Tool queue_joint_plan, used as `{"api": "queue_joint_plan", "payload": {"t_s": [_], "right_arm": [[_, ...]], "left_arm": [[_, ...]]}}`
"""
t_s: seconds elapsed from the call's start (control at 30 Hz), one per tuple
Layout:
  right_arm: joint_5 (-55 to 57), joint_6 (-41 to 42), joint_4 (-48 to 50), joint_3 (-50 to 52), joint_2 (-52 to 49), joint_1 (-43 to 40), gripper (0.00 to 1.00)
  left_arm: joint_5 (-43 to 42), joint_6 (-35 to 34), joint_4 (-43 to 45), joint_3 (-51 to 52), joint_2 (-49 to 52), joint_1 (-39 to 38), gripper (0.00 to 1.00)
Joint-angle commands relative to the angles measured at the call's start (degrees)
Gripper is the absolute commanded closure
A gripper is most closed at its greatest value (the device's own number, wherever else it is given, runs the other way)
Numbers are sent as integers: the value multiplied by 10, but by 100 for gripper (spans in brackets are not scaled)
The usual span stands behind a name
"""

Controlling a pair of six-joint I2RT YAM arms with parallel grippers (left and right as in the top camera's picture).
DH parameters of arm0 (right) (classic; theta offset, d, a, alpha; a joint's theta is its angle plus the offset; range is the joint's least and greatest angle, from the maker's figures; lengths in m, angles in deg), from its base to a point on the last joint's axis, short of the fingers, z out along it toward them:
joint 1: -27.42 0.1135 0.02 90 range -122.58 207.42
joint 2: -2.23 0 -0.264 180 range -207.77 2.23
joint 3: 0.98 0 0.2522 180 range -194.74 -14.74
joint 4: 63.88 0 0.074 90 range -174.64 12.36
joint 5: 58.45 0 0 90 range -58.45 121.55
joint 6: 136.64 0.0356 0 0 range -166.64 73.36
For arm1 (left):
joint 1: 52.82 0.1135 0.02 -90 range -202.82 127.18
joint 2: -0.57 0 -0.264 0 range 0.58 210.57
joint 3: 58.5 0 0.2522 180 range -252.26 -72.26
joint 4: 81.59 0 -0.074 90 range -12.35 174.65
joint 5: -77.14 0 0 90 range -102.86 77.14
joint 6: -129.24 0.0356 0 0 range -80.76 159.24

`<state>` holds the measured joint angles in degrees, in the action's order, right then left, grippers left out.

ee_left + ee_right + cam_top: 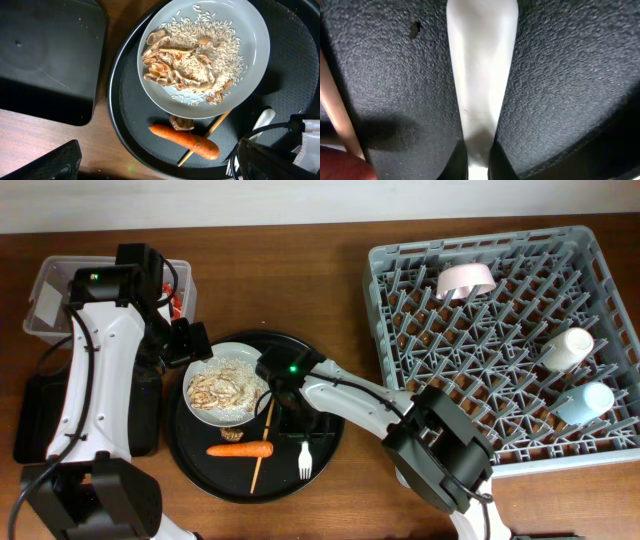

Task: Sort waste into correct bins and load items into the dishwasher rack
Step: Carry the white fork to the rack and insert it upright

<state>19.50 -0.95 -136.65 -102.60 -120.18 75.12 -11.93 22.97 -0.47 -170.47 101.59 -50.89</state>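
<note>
Next, my right gripper rises, moves to the right in the overhead view, lowers and releases the fork (305,462), because the rack's slots nearest the round tray are empty.
The white plate (228,390) with rice and brown nut shells (200,60) sits on the large round black tray (325,450). An orange carrot (240,449) (185,140), a small brown scrap (181,122) and a thin wooden stick (262,442) (212,129) lie below the plate. My right gripper (296,425) (480,161) is shut on the handle of the white fork (305,462) (480,75), which rests on the tray. My left gripper (185,345) (160,162) is open and empty above the plate's left edge.
The grey dishwasher rack (500,340) at right holds a pale pink bowl (466,280), a small white cup (566,348) and a light blue cup (585,402). The clear tub (50,275) at far left holds a red wrapper (176,302). The flat black tray (35,420) (45,60) lies below it.
</note>
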Motion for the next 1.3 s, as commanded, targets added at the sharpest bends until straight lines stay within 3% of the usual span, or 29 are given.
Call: {"api": "queue_joint_plan", "payload": {"t_s": [0.0,0.43,0.5,0.73,1.1,1.17,1.27], "right_arm": [[23,-44,-12,0,39,-9,96],[93,-140,-110,0,182,-94,96],[127,-154,-135,0,208,-126,96],[125,-319,-187,3,260,-288,96],[128,-363,-96,100,253,-298,95],[128,-363,-85,111,253,-298,80],[127,-363,-80,115,253,-298,80]], "left_arm": [[6,-2,-3,-4,-18,1,1],[6,-2,-7,-4,-18,1,1],[6,-2,-7,-4,-18,1,1],[6,-2,-9,-4,-18,1,1],[6,-2,-9,-4,-18,1,1],[6,-2,-9,-4,-18,1,1],[5,-2,-9,-4,-18,1,1]]}}
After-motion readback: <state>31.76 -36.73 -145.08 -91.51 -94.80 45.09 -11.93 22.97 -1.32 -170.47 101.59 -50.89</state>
